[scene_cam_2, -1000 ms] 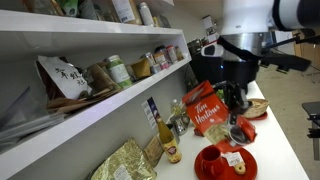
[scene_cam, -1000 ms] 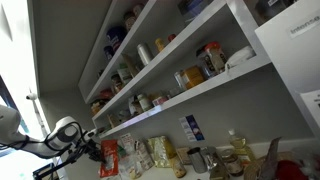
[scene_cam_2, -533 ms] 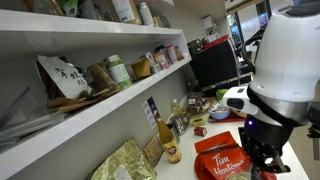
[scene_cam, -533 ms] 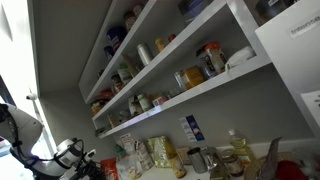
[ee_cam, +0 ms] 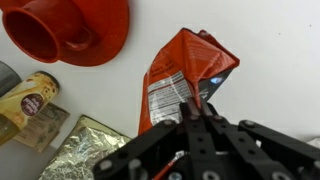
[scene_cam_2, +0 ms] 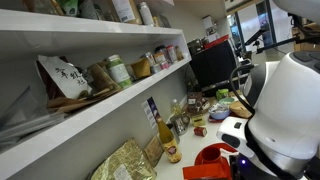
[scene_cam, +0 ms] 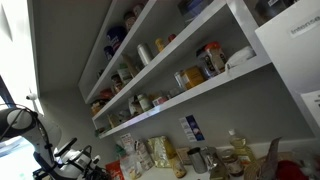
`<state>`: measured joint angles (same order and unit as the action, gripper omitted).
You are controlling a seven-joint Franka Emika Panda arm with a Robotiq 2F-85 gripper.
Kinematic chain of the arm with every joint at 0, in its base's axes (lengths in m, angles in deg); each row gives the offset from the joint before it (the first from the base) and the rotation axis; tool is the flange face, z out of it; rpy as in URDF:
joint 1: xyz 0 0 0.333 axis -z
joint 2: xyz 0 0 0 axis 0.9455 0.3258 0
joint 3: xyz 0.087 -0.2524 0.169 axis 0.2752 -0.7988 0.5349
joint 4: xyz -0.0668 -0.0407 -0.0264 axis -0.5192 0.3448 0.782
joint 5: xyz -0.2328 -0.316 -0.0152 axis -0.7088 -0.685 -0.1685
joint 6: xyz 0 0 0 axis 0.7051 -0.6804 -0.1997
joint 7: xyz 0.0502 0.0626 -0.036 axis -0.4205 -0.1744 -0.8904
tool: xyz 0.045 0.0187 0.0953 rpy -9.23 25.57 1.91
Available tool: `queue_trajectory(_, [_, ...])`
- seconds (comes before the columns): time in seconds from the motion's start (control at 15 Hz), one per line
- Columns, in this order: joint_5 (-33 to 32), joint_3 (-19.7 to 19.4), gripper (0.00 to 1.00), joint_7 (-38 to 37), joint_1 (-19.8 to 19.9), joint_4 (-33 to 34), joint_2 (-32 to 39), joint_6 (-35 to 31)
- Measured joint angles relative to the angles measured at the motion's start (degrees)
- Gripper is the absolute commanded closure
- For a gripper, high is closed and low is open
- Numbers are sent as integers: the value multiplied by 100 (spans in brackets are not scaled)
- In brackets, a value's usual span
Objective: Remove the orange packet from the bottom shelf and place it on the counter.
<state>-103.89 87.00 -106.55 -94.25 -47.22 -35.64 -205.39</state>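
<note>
The bare counter (ee_cam: 156, 38) beside the red plate is clear below the orange packet, so my gripper will move down toward it next and release the packet's edge.
In the wrist view my gripper (ee_cam: 190, 108) is shut on the lower edge of the orange packet (ee_cam: 185, 65), a crumpled orange-red pouch with a white printed label. The packet hangs or lies just over the pale counter (ee_cam: 270, 60). In an exterior view my arm (scene_cam: 60, 160) is low at the left, below the bottom shelf (scene_cam: 190, 95). In an exterior view the white arm body (scene_cam_2: 280, 110) fills the right side, with a red shape (scene_cam_2: 210, 165) under it. The bottom shelf (scene_cam_2: 110, 112) holds jars and packets.
A red cup on a red plate (ee_cam: 70, 30) stands close to the packet. A yellow-labelled bottle (ee_cam: 28, 95) and a gold foil packet (ee_cam: 85, 150) lie beside it. Bottles and packets (scene_cam: 165, 155) crowd the counter under the shelf.
The arm has come down and away from the shelf with the orange packet in the gripper. It now sits low over the counter and fills more of the exterior view.
</note>
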Motion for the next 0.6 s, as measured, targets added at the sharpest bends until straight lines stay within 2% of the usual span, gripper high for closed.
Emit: queue_trajectory(0.6, [-179,-539,99,-577,-573,918,865,1])
